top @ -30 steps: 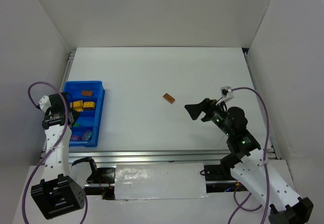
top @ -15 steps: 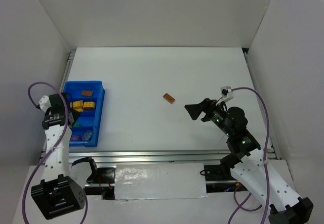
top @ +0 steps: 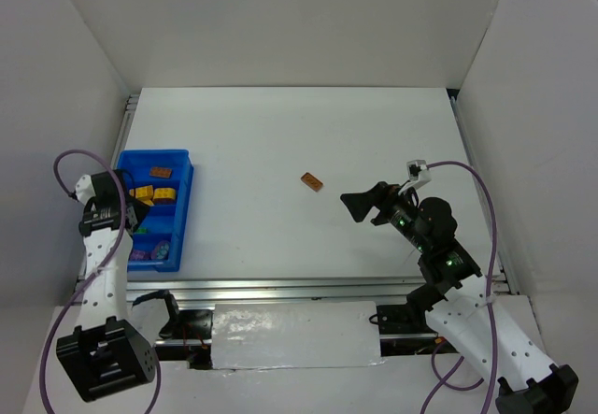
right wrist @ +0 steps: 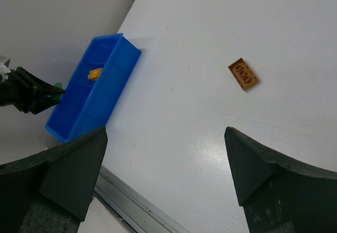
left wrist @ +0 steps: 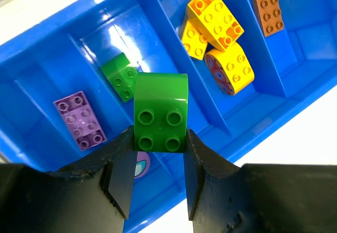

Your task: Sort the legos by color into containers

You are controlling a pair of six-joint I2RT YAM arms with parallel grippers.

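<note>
My left gripper brings the green brick down toward the blue tray's bare bottom [top: 149, 219] [left wrist: 156, 63] next, beside the other green brick, near the yellow bricks' divider.
My left gripper [left wrist: 158, 146] is shut on a green brick [left wrist: 160, 112] and holds it above the blue tray [left wrist: 274, 122], over the compartment with another green brick [left wrist: 121, 76]. Purple bricks [left wrist: 80, 120], yellow bricks [left wrist: 217, 25] and a brown-orange brick [left wrist: 267, 8] lie in the other compartments. The tray [top: 182, 213] sits at the table's left, with my left gripper [top: 133, 218] at its left side. A loose brown-orange brick [top: 312, 181] lies mid-table and shows in the right wrist view [right wrist: 243, 73]. My right gripper [top: 358, 205] is open and empty, right of it.
White walls close in the table on three sides. A metal rail [top: 280, 288] runs along the near edge. The tray also shows in the right wrist view [right wrist: 92, 91], far left.
</note>
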